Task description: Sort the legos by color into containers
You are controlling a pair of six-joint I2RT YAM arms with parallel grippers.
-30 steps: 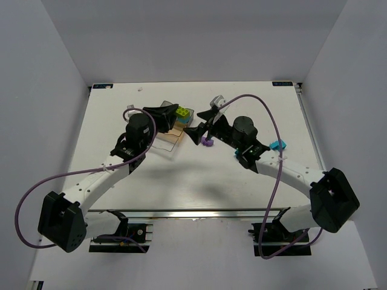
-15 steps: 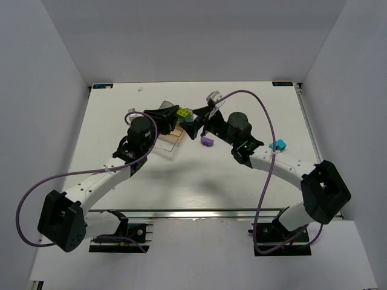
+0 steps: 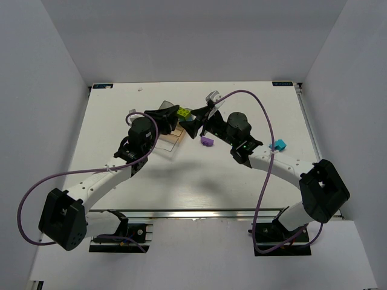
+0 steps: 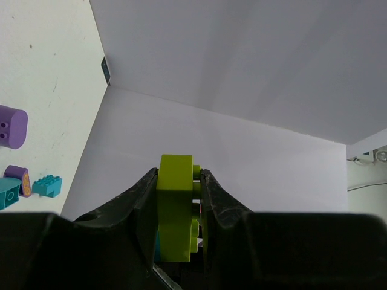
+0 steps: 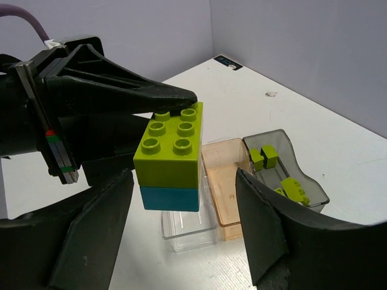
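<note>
My left gripper moves down over the smoky grey tray next, tilting toward the table, and releases the lime green lego, because lime legos lie there.
My left gripper point(image 4: 176, 176) is shut on a lime green lego point(image 4: 175, 208) with a cyan lego point(image 5: 172, 197) stuck under it, held in the air above the containers. In the right wrist view my right gripper point(image 5: 184, 181) stands open with one finger on each side of this stack point(image 5: 171, 151), touching neither side. Below lie the clear tray point(image 5: 208, 234), the orange tray point(image 5: 233, 181) and the smoky grey tray point(image 5: 305, 181) holding lime legos point(image 5: 264, 157). From above, both grippers meet at the lime lego point(image 3: 182, 112). A purple lego point(image 3: 207, 141) lies on the table.
A cyan lego point(image 3: 279, 145) lies on the table by my right forearm. The left wrist view shows purple pieces point(image 4: 12, 125) and cyan pieces point(image 4: 47, 185) on the table at its left edge. White walls enclose the table point(image 3: 121, 96).
My right gripper has swung back and left, away from the purple lego, up to the stack in my left gripper, and its jaws have narrowed a little. The left arm has barely moved.
</note>
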